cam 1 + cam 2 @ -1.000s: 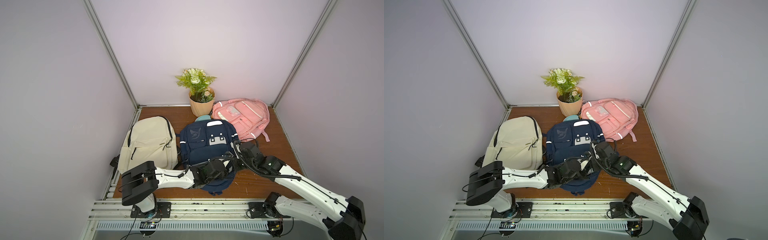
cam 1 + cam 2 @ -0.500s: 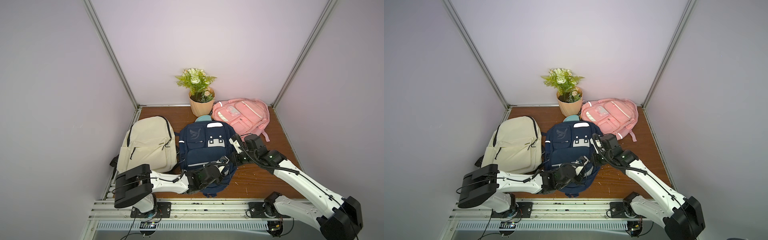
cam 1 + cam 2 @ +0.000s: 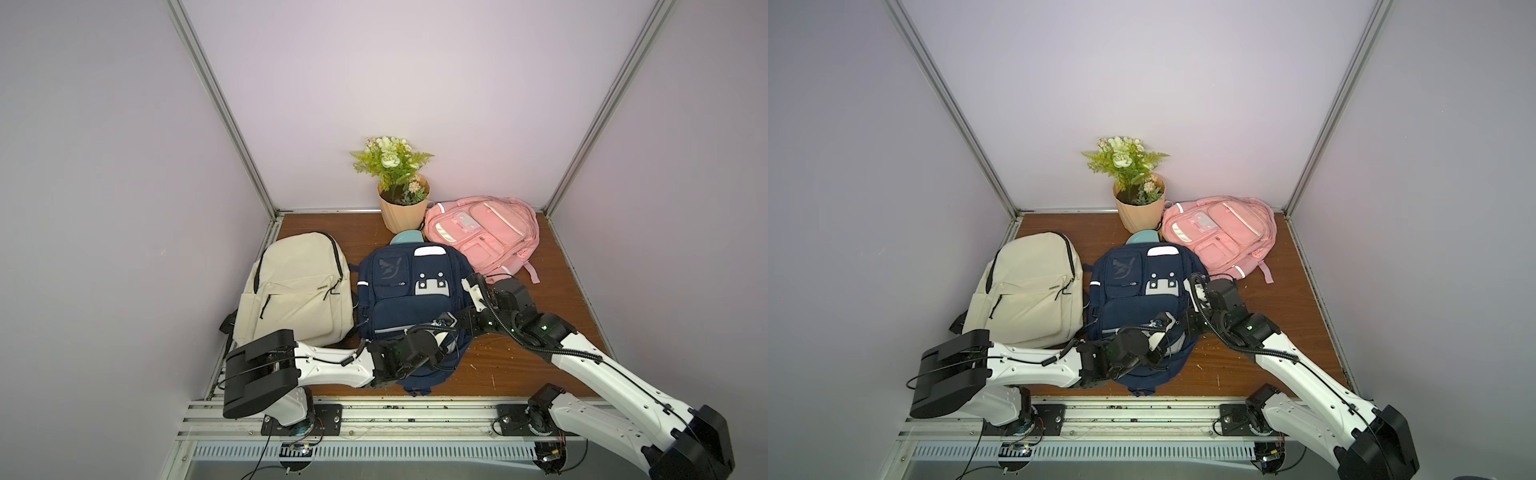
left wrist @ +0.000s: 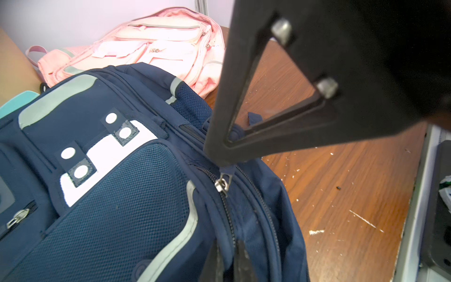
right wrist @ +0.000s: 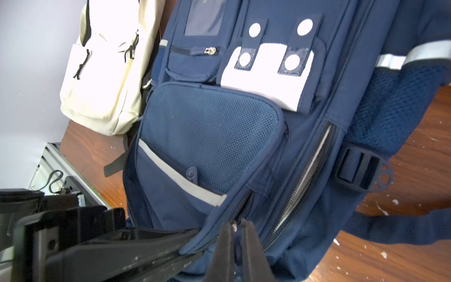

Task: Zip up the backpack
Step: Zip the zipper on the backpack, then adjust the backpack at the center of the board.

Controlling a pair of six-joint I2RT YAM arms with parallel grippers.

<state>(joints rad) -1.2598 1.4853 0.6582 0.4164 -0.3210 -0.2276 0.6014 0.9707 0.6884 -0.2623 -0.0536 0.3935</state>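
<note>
I will next pull the zipper pull in my right gripper outward along the track over the short part beyond the slider (image 5: 248,201), where teeth are still open, then let go.
The navy backpack (image 3: 399,291) (image 3: 1129,291) lies flat in the middle of the wooden table, with both arms meeting at its near right side. In the left wrist view my left gripper (image 4: 228,246) is shut on a fold of navy fabric beside the zipper track. The silver zipper slider (image 4: 222,185) sits just ahead of it. My right gripper (image 5: 236,227) is shut on the zipper pull (image 4: 225,169). Beside that track, a second zipper (image 5: 310,175) on the backpack's side gapes open, showing a pale lining.
A cream backpack (image 3: 299,286) lies to the left, touching the navy one. A pink backpack (image 3: 482,232) and a potted plant (image 3: 401,203) stand at the back. A teal object (image 3: 407,237) peeks out behind the navy pack. Walls close three sides; a metal rail (image 3: 374,415) runs along the front.
My right gripper has closed onto the zipper pull. The left arm has shifted slightly toward the left and near edge, keeping its pinch on the fabric.
</note>
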